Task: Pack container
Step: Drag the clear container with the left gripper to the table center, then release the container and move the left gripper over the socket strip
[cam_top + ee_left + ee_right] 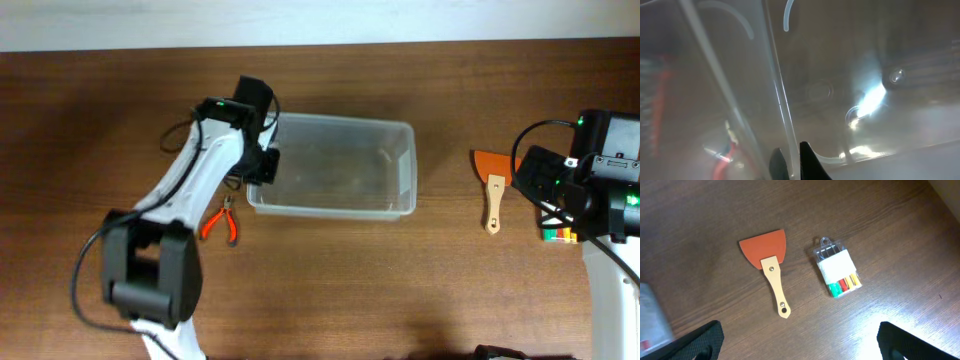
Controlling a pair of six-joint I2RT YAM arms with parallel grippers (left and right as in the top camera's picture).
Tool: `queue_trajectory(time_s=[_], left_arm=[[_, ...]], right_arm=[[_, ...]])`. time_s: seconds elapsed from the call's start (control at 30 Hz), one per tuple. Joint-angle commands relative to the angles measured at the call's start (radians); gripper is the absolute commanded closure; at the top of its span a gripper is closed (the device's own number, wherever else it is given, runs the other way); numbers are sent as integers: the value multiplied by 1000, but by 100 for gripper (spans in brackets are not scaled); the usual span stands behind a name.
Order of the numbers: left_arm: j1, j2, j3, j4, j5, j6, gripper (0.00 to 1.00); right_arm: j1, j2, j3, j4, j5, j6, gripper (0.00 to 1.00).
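Note:
My left gripper draws back toward my base with the container's held side next, then releases it, as the tabletop along the container's near side lies bare.
The container (409, 170) is a large clear plastic bin standing in the middle of the table; it holds nothing that I can see. My left gripper (262, 166) is at its left end, shut on the container's left wall, which shows between the fingers in the left wrist view (790, 161). My right gripper (800, 342) is open and empty, hovering above the table at the right, near an orange scraper (771, 265) and a small clear pack of markers (837, 270).
Red-handled pliers (222, 222) lie on the table just left of the container's front corner, and show blurred through the wall (722, 162). The scraper (493, 185) lies right of the container. The marker pack (560, 236) is partly under my right arm.

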Motion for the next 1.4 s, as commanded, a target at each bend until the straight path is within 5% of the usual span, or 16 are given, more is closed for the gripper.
queue_trajectory(time_s=[0.0,0.3,0.4,0.67,1.2,1.37], left_arm=[[1,61,-3,-16,20,15,98],[-1,146,-5,-87,19,15,97],[-1,146,-5,-115,19,16,71],[-1,145,22,-124,15,16,64],[2,118,554,-351,-206,35,56],[62,74,619,-416,-319,64,36]], right_arm=[[-6,-10,18,0,-6,14,1],[-6,-10,18,1,-6,14,1],[-6,-10,18,1,-6,14,1],[-6,-10,18,3,-6,14,1],[-6,-9,18,4,-5,14,1],[-6,-3,18,5,-6,6,1]])
